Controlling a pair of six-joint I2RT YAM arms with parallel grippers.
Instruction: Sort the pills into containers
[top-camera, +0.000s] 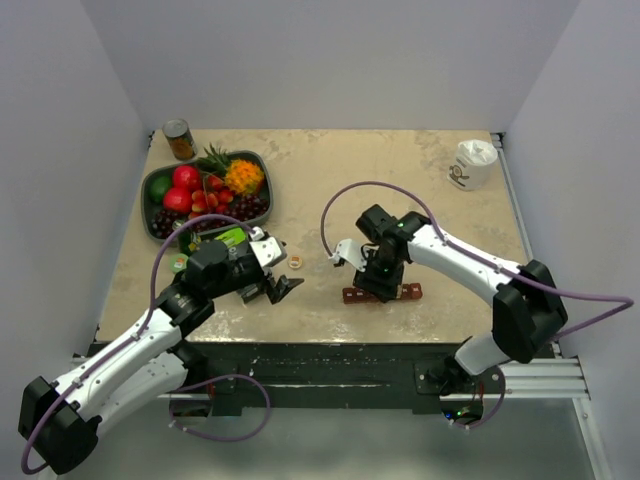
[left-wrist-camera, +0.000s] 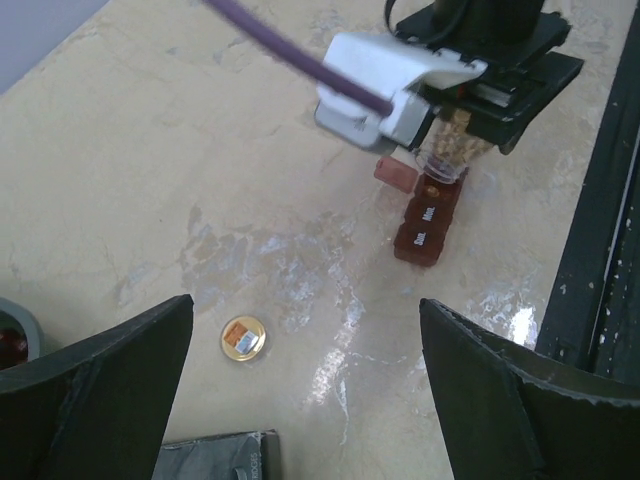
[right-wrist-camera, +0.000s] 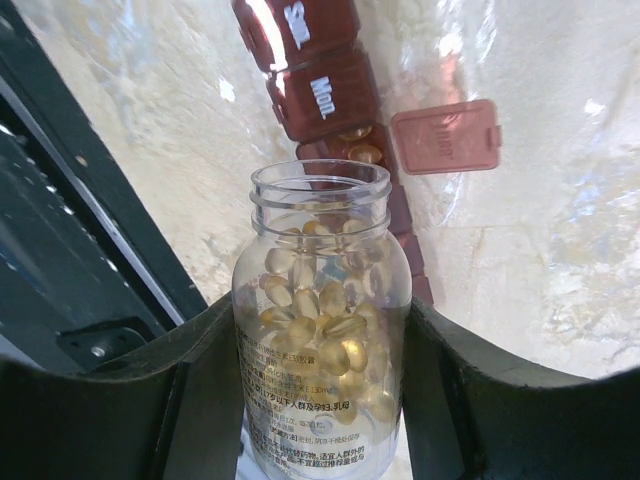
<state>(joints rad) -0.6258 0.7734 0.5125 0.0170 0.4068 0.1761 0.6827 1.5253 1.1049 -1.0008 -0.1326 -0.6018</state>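
Note:
I will next move my left gripper outward and down onto the gold bottle cap (top-camera: 295, 262) (left-wrist-camera: 243, 338), with its open fingers on both sides of the cap's rim, because the opening of the clear bottle is uncovered.
My right gripper (right-wrist-camera: 320, 312) is shut on a small clear bottle (right-wrist-camera: 320, 340) with its cap off, holding a mass of tan-yellow pills (right-wrist-camera: 330, 310). The bottle's mouth tilts down over the containers (right-wrist-camera: 315, 70), a dark red-brown strip of lidded compartments marked with days. One lid (right-wrist-camera: 445, 135) stands open, and a couple of pills (right-wrist-camera: 358, 150) lie in that compartment. In the top view the right gripper (top-camera: 384, 272) hangs over the strip (top-camera: 383, 294). My left gripper (top-camera: 281, 290) is open and holds nothing, to the left of the strip. Below it lies the gold bottle cap (left-wrist-camera: 243, 338).
A grey-green bowl (top-camera: 150, 186) of fruit sits at the back left with a metal can (top-camera: 179, 139) behind it. A white cup (top-camera: 472, 163) stands at the back right. A green packet (top-camera: 232, 237) lies by the left arm. The table's front edge (left-wrist-camera: 590, 250) runs close to the strip.

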